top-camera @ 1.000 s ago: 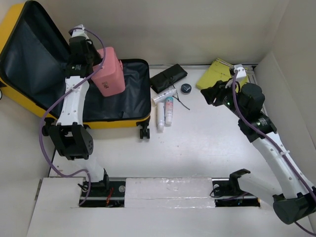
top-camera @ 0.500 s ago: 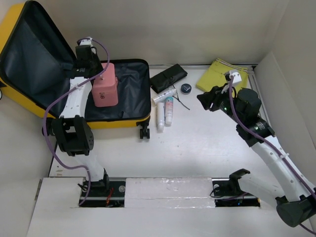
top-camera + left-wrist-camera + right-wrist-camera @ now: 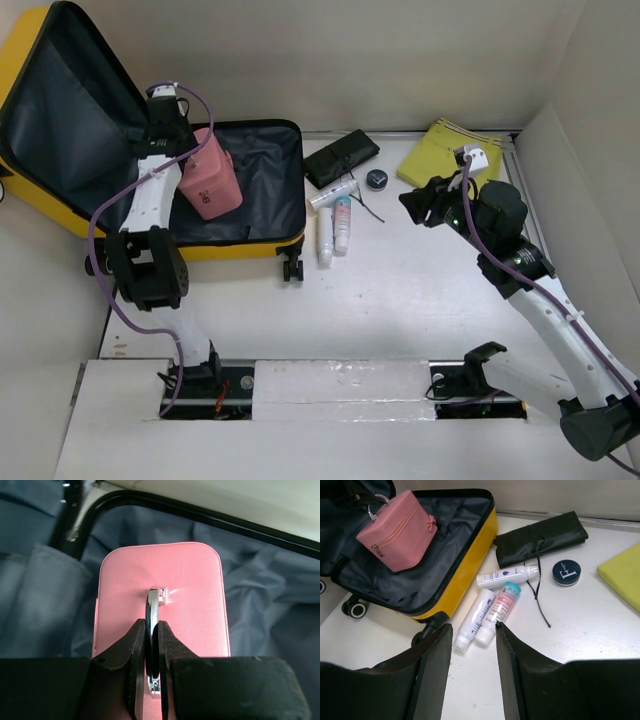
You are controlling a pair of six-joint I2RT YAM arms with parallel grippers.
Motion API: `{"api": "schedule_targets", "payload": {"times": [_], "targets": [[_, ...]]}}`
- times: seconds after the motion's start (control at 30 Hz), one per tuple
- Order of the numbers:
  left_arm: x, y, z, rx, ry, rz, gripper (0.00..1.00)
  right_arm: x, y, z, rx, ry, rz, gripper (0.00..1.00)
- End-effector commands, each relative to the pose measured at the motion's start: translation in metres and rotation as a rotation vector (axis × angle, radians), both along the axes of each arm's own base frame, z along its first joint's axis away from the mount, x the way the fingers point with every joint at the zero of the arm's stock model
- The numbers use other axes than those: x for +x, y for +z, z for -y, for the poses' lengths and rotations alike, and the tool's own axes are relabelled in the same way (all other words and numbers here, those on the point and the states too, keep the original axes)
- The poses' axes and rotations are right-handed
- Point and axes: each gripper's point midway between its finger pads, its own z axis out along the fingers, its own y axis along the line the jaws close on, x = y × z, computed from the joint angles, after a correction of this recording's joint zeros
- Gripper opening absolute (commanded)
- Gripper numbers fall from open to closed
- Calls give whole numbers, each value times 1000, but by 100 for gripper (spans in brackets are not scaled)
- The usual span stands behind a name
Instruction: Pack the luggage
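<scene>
Next, my left gripper will shift the pink case [image 3: 212,175] slightly toward the luggage's open lid, since lining shows between them, then release the metal handle.
The yellow luggage [image 3: 245,246] lies open at the left, lid up, grey lining showing; it also shows in the right wrist view [image 3: 465,565]. My left gripper [image 3: 182,140] is shut on the metal handle [image 3: 152,615] of a small pink case [image 3: 212,175], which sits tilted inside the luggage's base. The pink case fills the left wrist view [image 3: 195,600] and shows in the right wrist view [image 3: 395,530]. My right gripper [image 3: 420,200] is open and empty above the table, right of the toiletries; its jaws frame two bottles [image 3: 490,612].
On the table right of the luggage lie a black roll pouch [image 3: 341,157], three bottles [image 3: 335,215], a round black tin [image 3: 376,179] and a yellow-green cloth [image 3: 440,148]. White walls close in the back and right.
The left gripper has lowered the pink case down into the luggage base and leftward; it now rests tilted on the lining. The right gripper has shifted slightly left.
</scene>
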Motion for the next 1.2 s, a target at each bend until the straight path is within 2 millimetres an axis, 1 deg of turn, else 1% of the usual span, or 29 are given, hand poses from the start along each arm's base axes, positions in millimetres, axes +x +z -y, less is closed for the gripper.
{"api": "schedule_targets", "payload": {"times": [0.0,0.03,0.07,0.1,0.13,0.17,0.23,0.27,0.3,0.33,0.37,0.4,0.43,0.53,0.57,0.6,0.63,0.67,0.73,0.77,0.8,0.83,0.9,0.93,0.97,1.0,1.07,1.1,1.17], "targets": [[13,45,-16,50,49,142,0,0,17,-2,29,0,62,46],[13,50,-23,51,62,151,0,0,17,-2,29,0,62,46],[16,45,-19,41,41,143,0,0,17,-2,29,0,62,46],[17,43,-26,41,53,141,0,2,14,-3,25,0,54,46],[16,45,-26,41,53,138,0,2,14,-3,25,0,54,46],[17,38,-32,41,64,126,0,2,17,-3,29,0,62,46],[19,40,-35,48,79,129,0,2,17,-3,29,0,62,46],[20,38,-42,48,91,120,0,4,14,-4,25,0,54,46],[22,42,-38,31,75,132,0,5,13,-3,25,-9,54,46],[25,42,-39,31,75,134,0,5,13,-3,25,-9,54,46],[23,45,-41,39,90,131,0,7,10,-3,21,-9,46,46],[26,44,-42,47,86,131,0,7,10,-3,21,-9,46,46],[24,47,-50,54,109,130,0,7,10,-3,21,-9,46,46],[23,47,-52,66,113,127,0,7,10,-3,21,-9,46,46],[21,53,-51,67,113,139,0,7,10,-3,21,-9,46,46],[20,49,-51,66,113,130,0,7,10,-3,21,-9,46,46],[18,56,-51,67,113,142,0,7,10,-3,21,-9,46,46],[18,56,-50,72,101,140,0,7,10,-3,21,-9,46,46],[11,71,-49,74,102,167,0,7,10,-3,21,-9,46,46],[9,73,-46,71,92,176,0,7,10,-3,21,-9,46,46],[2,77,-43,66,81,181,0,7,10,-3,21,-9,46,46],[-1,80,-43,76,78,191,0,5,13,-3,25,-9,54,46],[-9,76,-38,67,59,185,0,2,17,-3,29,1,62,46],[-15,85,-37,69,60,203,0,1,15,-2,29,1,62,46],[-17,91,-34,65,45,221,0,1,15,-2,29,1,62,46],[-19,96,-32,63,36,232,0,-3,20,-4,37,10,78,46],[-23,106,-29,68,19,253,0,-4,20,-6,38,20,78,46],[-23,107,-29,68,19,253,0,-4,20,-6,38,20,78,46],[-24,96,-29,65,18,232,0,-3,17,-8,35,29,70,46]]}}
